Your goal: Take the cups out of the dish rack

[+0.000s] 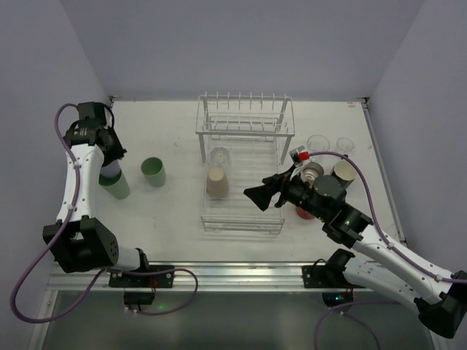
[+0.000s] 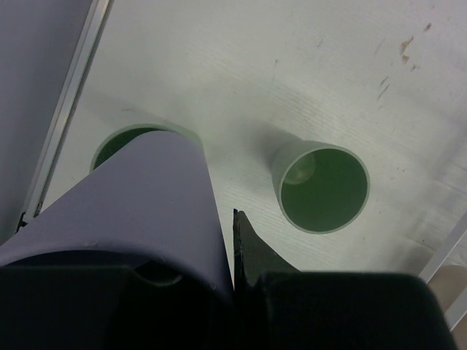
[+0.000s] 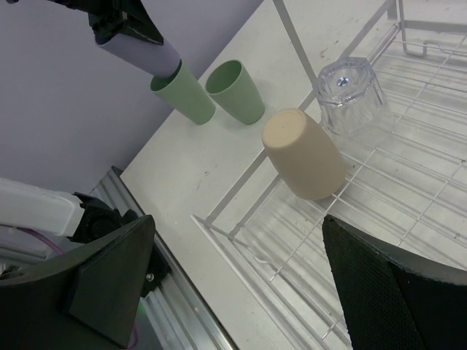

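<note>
I should next lower the lavender cup (image 2: 146,211) deeper with my left gripper and release it, since the pale green cup's opening (image 2: 117,146) is below that gripper and the lavender cup's base is already going in.
My left gripper (image 1: 111,154) is shut on a lavender cup (image 2: 146,211), holding it tilted with its base entering a pale green cup (image 1: 115,185) on the table at the left. A second pale green cup (image 1: 153,171) stands beside it, open side up (image 2: 321,186). The white dish rack (image 1: 244,219) holds an upturned tan cup (image 1: 217,182) and an upturned clear cup (image 1: 220,156). My right gripper (image 1: 261,195) is open and empty above the rack's near right part. In the right wrist view the tan cup (image 3: 303,153) and clear cup (image 3: 350,91) lie ahead of the jaws.
Right of the rack stand two clear cups (image 1: 318,143), a tan cup (image 1: 343,171), a black cup (image 1: 328,188) and a red cup (image 1: 303,212), partly hidden by my right arm. The rack's pronged upper shelf (image 1: 244,109) rises at the back. Walls enclose the table on three sides.
</note>
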